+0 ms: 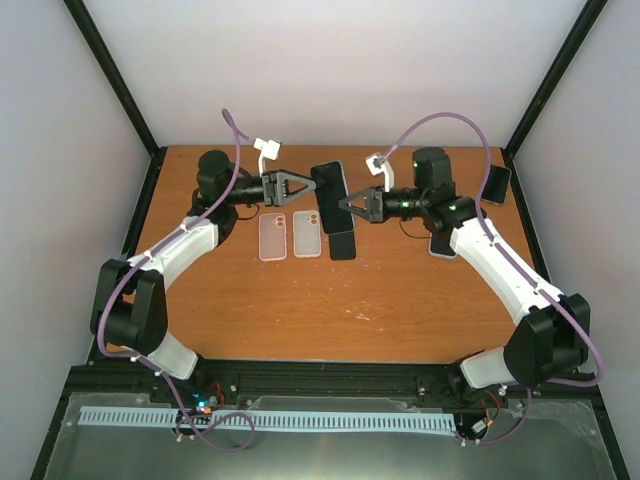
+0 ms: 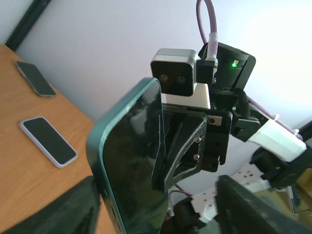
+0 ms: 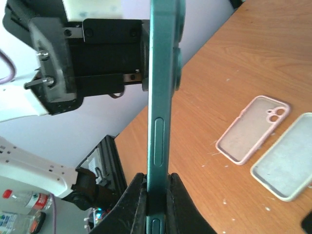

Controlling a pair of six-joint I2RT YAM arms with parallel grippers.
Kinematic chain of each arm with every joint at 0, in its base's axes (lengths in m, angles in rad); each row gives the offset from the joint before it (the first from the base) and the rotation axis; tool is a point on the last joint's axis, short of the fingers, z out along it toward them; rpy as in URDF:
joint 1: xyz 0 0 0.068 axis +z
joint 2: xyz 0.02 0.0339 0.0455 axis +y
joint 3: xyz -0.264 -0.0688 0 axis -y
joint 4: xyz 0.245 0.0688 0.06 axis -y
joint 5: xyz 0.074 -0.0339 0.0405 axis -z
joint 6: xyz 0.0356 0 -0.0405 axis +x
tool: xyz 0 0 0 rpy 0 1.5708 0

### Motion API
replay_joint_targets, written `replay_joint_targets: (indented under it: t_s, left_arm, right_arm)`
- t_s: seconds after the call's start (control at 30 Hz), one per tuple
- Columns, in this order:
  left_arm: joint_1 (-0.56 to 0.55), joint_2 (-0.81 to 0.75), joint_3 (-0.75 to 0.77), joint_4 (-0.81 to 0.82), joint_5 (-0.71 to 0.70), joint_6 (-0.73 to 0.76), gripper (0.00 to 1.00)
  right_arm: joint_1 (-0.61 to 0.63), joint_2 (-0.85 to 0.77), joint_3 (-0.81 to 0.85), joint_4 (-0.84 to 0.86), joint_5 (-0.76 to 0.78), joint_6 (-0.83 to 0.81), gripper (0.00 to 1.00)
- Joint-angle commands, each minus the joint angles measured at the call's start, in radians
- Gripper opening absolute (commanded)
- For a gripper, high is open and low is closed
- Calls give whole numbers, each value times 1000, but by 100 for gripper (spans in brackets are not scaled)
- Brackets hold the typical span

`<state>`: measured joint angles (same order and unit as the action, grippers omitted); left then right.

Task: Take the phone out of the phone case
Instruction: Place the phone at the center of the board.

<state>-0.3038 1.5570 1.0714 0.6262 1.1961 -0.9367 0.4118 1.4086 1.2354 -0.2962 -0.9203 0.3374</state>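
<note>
My right gripper holds the teal phone [image 1: 330,183] high above the table, and my open left gripper no longer grips it. Next it should bring the teal phone down onto the clear wood [image 1: 375,239] beside the black phone and release it.
A teal phone [image 1: 330,183] is held about flat in the air, screen up, above the back of the table. My right gripper [image 1: 343,207] is shut on the middle of one long side, the fingers pressed on both faces [image 3: 158,195]. The phone's side buttons [image 3: 161,141] show in the right wrist view. My left gripper [image 1: 312,187] stands open at the phone's other side; its dark fingers [image 2: 48,209] lie wide apart on either side of the phone [image 2: 131,161], clear of it. An empty pink phone case [image 1: 272,237] and an empty pale one [image 1: 307,235] lie on the table. I cannot tell whether the teal shell is a case.
A black phone [image 1: 343,245] lies flat beside the pale case. Two more phones [image 2: 34,78] [image 2: 48,141] lie at the table's right side, one near the back corner [image 1: 497,183]. Black frame posts and white walls bound the table.
</note>
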Motion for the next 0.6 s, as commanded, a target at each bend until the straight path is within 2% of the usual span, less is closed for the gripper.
replay_joint_targets:
  t_s: [0.0, 0.1, 0.2, 0.4, 0.57]
  left_arm:
    - [-4, 6, 67, -68, -28, 76, 71]
    - [-5, 9, 87, -141, -56, 129, 82]
    - [-3, 8, 115, -243, -90, 206, 99]
    - [-3, -8, 175, -432, -172, 354, 100]
    - [-3, -17, 186, -494, -203, 404, 100]
  right_arm:
    - [-75, -40, -13, -19, 20, -20, 3]
    - [-102, -62, -37, -42, 32, -39, 3]
    - [-124, -80, -67, -74, 48, -71, 3]
    - [-195, -63, -107, -177, 116, -199, 3]
    - [-259, 4, -138, -211, 157, -241, 3]
